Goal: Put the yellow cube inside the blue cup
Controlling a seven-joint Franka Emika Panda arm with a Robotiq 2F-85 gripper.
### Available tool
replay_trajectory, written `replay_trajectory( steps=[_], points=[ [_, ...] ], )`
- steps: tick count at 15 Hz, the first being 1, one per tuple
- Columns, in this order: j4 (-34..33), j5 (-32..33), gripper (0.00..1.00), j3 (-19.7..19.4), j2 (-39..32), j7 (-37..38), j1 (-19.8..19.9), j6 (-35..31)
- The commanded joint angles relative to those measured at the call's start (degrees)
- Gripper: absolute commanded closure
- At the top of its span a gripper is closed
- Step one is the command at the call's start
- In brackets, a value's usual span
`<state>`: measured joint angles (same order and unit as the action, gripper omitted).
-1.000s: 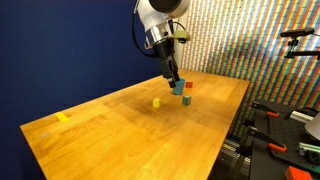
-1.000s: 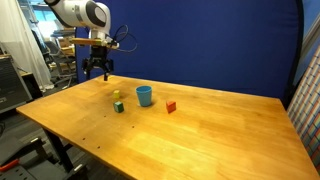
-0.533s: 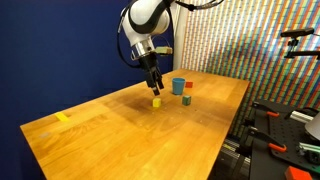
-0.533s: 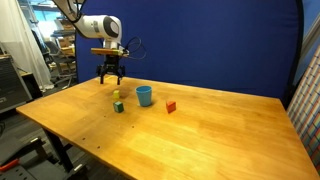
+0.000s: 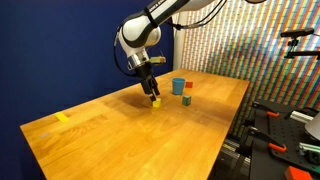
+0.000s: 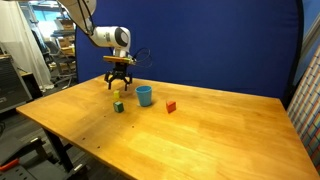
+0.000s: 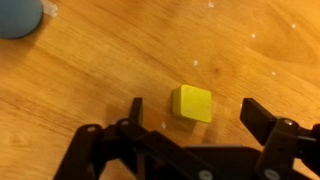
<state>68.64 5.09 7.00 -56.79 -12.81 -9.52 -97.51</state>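
Observation:
My gripper is to go down next, and then it will move toward the top in the wrist view.
The yellow cube (image 7: 192, 103) lies on the wooden table, in the wrist view between my open fingers and a little ahead of them. My gripper (image 7: 197, 118) is open and empty, lowered right over the cube (image 5: 156, 101). In both exterior views the gripper (image 5: 153, 92) (image 6: 119, 88) hovers just above the cube (image 6: 118, 96). The blue cup (image 5: 179, 87) (image 6: 145, 96) stands upright a short way off, and shows at the top left corner of the wrist view (image 7: 18, 16).
A red block (image 6: 171, 107) (image 5: 188, 87) and a green block (image 6: 118, 107) (image 5: 186, 100) lie near the cup. A yellow tape strip (image 5: 63, 118) sits near the table's end. The table edge (image 5: 225, 140) borders robot equipment.
The arm has swung from beside the cup over to the yellow cube and come down, so the open gripper now hangs right above it.

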Motion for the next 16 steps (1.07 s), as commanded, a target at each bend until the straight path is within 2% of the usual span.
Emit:
replay_trajectory(
  steps=[1, 6, 9, 11, 16],
  points=[
    [-7.82, -0.40, 0.27, 0.19, -5.20, -2.48, 0.59, 5.24],
    [-11.44, 0.06, 0.67, -0.05, -8.16, -2.15, -0.31, 9.10],
    [-9.65, -0.18, 0.89, -0.39, -5.03, -1.17, 0.42, 9.75],
    [-3.68, -1.16, 0.85, -0.57, 0.81, 0.56, 2.58, 7.10],
    [5.80, -4.64, 0.85, -1.65, 12.40, 6.02, 8.69, 3.56]
  ],
)
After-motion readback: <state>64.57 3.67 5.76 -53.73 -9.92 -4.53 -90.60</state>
